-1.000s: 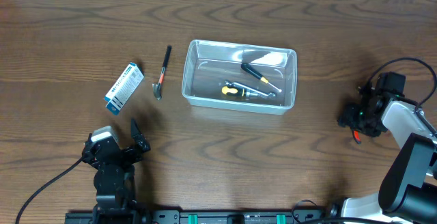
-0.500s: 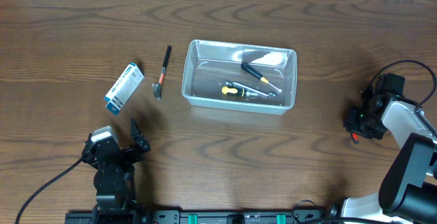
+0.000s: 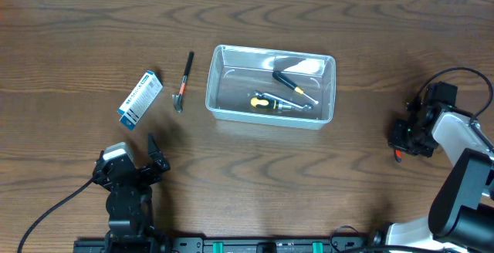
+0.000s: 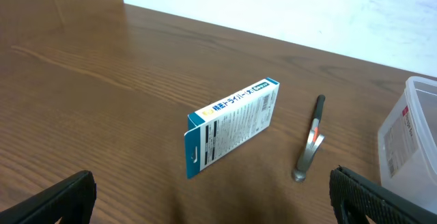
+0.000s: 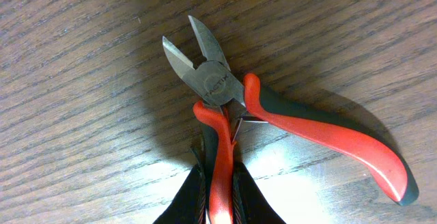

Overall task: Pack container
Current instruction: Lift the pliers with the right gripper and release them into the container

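Note:
I should lift the cutters over the raised side of the container (image 3: 270, 87) with my right gripper, lower them toward the container's tools and let go, because the container is to the left in the overhead view.
The clear plastic container (image 3: 270, 87) stands mid-table and holds a yellow-and-black screwdriver (image 3: 274, 103) and a black-handled tool (image 3: 293, 86); its edge shows in the left wrist view (image 4: 413, 135). My right gripper (image 3: 399, 143) at the far right is shut on one handle of red-and-black side cutters (image 5: 222, 87), whose jaws are spread; the fingers (image 5: 218, 197) pinch the left handle. My left gripper (image 3: 143, 156) is open and empty at the front left, its fingertips (image 4: 212, 197) wide apart.
A blue-and-white cardboard box (image 3: 140, 96) lies left of the container, also in the left wrist view (image 4: 232, 125). A thin black-handled tool with a metal tip (image 3: 184, 79) lies between box and container (image 4: 311, 142).
My right gripper shifted slightly toward the table's front with the cutters. The left arm has not moved.

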`<state>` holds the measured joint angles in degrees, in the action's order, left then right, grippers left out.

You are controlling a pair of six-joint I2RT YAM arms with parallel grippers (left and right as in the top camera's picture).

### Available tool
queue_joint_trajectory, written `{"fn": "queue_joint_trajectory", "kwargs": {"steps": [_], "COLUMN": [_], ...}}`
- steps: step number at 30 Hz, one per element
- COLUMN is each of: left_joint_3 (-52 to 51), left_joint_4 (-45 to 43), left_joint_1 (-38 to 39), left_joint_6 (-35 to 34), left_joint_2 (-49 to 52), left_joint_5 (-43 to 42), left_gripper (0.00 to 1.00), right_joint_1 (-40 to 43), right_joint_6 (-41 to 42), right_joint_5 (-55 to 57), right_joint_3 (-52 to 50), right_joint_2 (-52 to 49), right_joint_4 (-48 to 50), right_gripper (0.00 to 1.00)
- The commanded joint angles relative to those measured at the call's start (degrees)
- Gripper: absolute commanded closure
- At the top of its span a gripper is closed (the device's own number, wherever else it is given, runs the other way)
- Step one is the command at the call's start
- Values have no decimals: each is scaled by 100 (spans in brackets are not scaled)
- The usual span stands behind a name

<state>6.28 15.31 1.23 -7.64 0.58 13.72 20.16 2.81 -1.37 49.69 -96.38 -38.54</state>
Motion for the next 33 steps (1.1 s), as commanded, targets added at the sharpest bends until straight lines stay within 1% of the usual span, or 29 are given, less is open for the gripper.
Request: {"fn": "queue_joint_trajectory", "kwargs": {"steps": [1, 13, 17, 23, 29, 33], "left_joint_3": [-131, -131, -131, -131, -131, -131], "left_joint_4": [44, 44, 44, 44, 44, 42], "left_joint_1": [-20, -20, -20, -20, -20, -20], "left_joint_6": [33, 35, 35, 33, 35, 35], "left_joint_2": [-35, -35, -35, -35, -35, -35], "left_joint_5": [28, 28, 28, 26, 26, 26], "left_gripper": [2, 2, 2, 2, 2, 2], "right_joint_1": [0, -17, -208, -940, -2020, -2769], "right_joint_6": [35, -120, -151, -544, -1182, -1392], "right_joint_5": [-256, -319, -319, -317, -55, -55], "right_joint_3": [26, 1615, 2081, 2828, 3803, 4378], "right_joint_2": [-262, -262, -262, -251, -251, -251], "right_joint_4": [-238, -1239, -1464, -1777, -2210, -2304], "right_gripper": [99, 99, 99, 99, 99, 99]}}
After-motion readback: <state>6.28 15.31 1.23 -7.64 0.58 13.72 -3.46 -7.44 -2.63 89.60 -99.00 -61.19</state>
